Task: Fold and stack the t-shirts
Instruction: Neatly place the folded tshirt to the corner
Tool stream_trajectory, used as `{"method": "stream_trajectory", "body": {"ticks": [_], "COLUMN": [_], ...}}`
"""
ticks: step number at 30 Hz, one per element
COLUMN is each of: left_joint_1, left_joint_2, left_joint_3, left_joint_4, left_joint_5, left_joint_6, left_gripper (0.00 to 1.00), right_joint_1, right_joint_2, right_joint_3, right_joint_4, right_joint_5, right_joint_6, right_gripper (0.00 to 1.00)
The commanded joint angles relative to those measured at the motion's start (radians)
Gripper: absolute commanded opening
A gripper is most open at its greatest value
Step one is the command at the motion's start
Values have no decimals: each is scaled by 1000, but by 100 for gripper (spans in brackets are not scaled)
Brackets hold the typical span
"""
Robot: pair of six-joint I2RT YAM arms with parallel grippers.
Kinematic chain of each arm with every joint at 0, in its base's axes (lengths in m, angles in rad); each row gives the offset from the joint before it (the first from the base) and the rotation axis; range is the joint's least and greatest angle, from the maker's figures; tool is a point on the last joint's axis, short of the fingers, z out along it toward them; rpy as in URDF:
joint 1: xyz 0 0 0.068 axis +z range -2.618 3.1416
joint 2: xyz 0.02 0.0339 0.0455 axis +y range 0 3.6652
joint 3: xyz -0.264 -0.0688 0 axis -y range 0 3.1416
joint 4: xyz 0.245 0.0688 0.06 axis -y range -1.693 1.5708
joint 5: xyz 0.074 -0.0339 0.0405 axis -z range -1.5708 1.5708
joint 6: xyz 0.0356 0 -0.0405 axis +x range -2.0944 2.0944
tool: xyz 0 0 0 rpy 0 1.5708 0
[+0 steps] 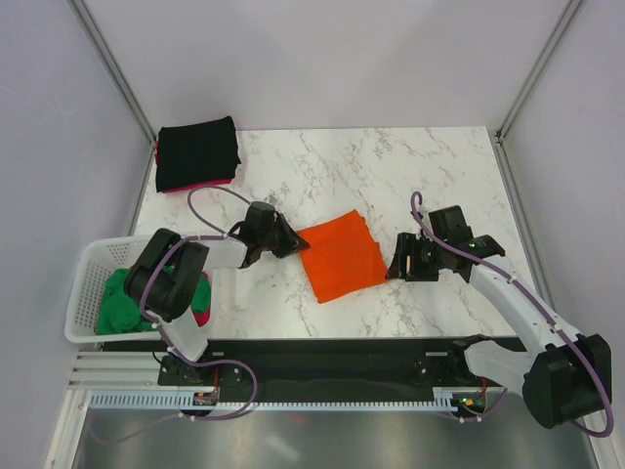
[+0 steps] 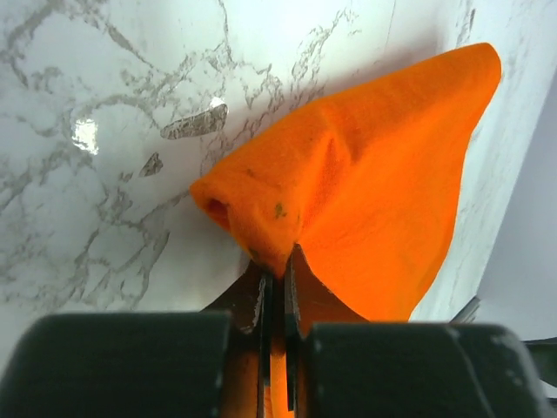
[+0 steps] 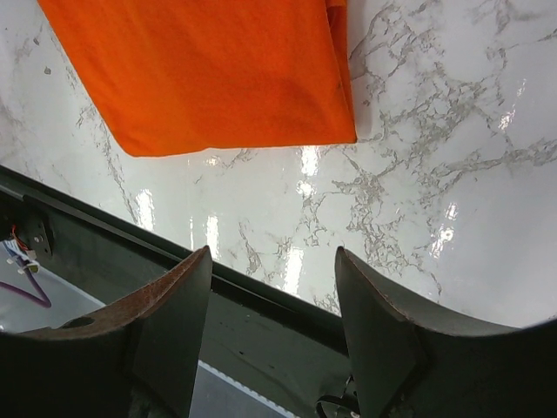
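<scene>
The robot next needs to lift the orange t-shirt [image 1: 340, 256] in its left gripper, carry it outward and release it on the folded black t-shirt [image 1: 197, 152], because that one is already stacked on a pink-red one.
A folded bright orange t-shirt [image 1: 340, 256] lies in the middle of the marble table. My left gripper [image 1: 289, 241] is shut on its left corner, and the left wrist view shows the orange cloth [image 2: 374, 174] pinched between the jaws and lifted into a peak. My right gripper [image 1: 399, 266] is open and empty just right of the shirt; the shirt's edge [image 3: 209, 78] shows beyond its fingers. A folded black t-shirt [image 1: 197, 152] lies on a pink-red one [image 1: 210, 184] at the back left. Green [image 1: 122, 303] and pink-red shirts lie in the basket.
A white lattice basket [image 1: 86, 283] stands at the table's front left, beside the left arm. The table's front edge and a dark rail [image 3: 261, 305] run just under the right gripper. Grey walls enclose the table on three sides.
</scene>
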Motion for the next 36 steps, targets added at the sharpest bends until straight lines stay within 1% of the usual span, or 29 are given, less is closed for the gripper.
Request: {"method": "stream_trajectory", "body": {"ticks": [1, 2, 3, 4, 5, 6, 7, 8, 9, 10, 12, 13, 15, 16, 19, 21, 22, 23, 25, 27, 30, 33, 36], "left_joint_1": [7, 13, 21, 32, 65, 87, 107, 154, 177, 217, 250, 273, 300, 335, 409, 441, 448, 496, 527, 538, 560, 581, 609], "left_joint_2": [-96, -109, -118, -116, -112, -98, -87, -77, -64, -47, -38, -32, -24, -12, 8, 29, 37, 54, 71, 92, 106, 109, 135], "left_joint_3": [120, 204, 246, 284, 324, 399, 438, 511, 541, 567, 630, 647, 709, 731, 814, 886, 906, 939, 975, 1030, 1102, 1150, 1220], "left_joint_4": [-187, -243, -287, -330, -409, -459, -500, -581, -611, -623, -660, -671, -697, -705, -716, -729, -735, -734, -746, -760, -783, -785, -806], "left_joint_5": [-32, -42, -46, -38, -1, 11, 31, 42, 56, 86, 77, 45, 30, 30, 89, 114, 150, 171, 210, 221, 240, 244, 283], "left_joint_6": [103, 133, 166, 231, 264, 310, 330, 350, 379, 406, 468, 491, 555, 566, 597, 629, 646, 661, 721, 782, 836, 862, 864], "left_gripper": [2, 2, 2, 2, 2, 2, 4, 5, 6, 8, 9, 9, 7, 6, 4, 2, 2, 2, 2, 2, 2, 2, 2], "right_joint_1": [1, -1, -1, -1, 1, 1, 1, 1, 1, -1, -1, 1, 1, -1, -1, -1, -1, -1, -1, -1, -1, 1, 7], "right_joint_2": [-7, -15, -21, -27, -41, -52, -60, -78, -87, -95, -112, -115, -119, -118, -121, -119, -119, -116, -112, -107, -103, -93, -92], "right_joint_3": [19, 19, 19, 19, 18, 16, 12, 9, 1, -2, -10, -11, -13, -13, -14, -13, -13, -13, -16, -19, -22, -24, -30], "right_joint_4": [4, 4, 3, 4, 9, 11, 12, 15, 17, 15, 15, 15, 11, 11, 9, 9, 9, 11, 11, 12, 12, 12, 17], "right_joint_5": [-14, -12, -12, -20, -23, -29, -41, -43, -46, -50, -52, -54, -60, -61, -67, -76, -77, -78, -89, -96, -100, -107, -106], "right_joint_6": [-15, -14, -8, 1, 7, 14, 23, 26, 27, 29, 26, 21, 11, 9, 1, -3, -5, -5, -8, -11, -12, -15, -14], "right_gripper": [66, 66, 66, 66, 66, 66, 66, 66, 66, 66, 67, 68, 68, 68, 68, 68, 68, 68, 68, 68, 68, 68, 68]}}
